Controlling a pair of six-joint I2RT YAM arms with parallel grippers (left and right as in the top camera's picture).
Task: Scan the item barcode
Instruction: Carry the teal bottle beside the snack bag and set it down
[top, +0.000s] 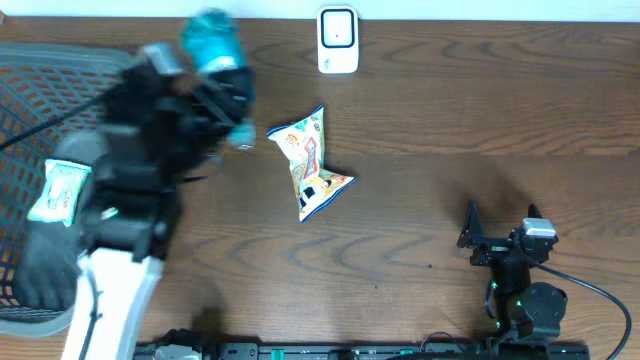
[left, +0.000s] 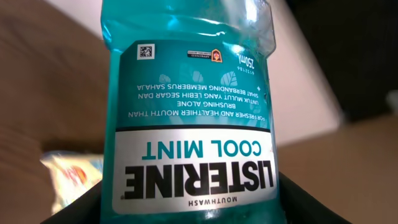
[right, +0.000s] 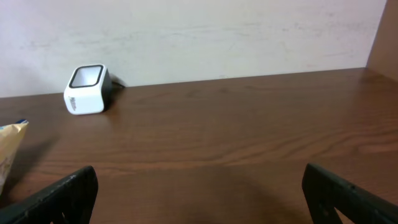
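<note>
My left gripper moves over clear tabletop (top: 363, 165) beside the snack bag next, lowers and releases the bottle (top: 212, 45). That tabletop lies below the gripper, to its right in the overhead view.
The item is a teal Listerine Cool Mint mouthwash bottle (top: 212, 45), raised above the table's left side. My left gripper (top: 222, 95) is shut on it. In the left wrist view the bottle (left: 189, 106) fills the frame, its label upside down, black fingers (left: 81, 205) on both sides. A small square code (left: 145, 51) shows on the label; no barcode is in view. The white scanner (top: 338, 40) stands at the far edge, right of the bottle. My right gripper (top: 500, 225) rests open at the front right, nothing between its fingertips (right: 68, 193).
A crumpled snack bag (top: 312, 163) lies mid-table between the arms. A dark mesh basket (top: 40, 70) at the left holds a white wipes packet (top: 60, 190). The scanner (right: 87, 89) stands by the pale back wall in the right wrist view.
</note>
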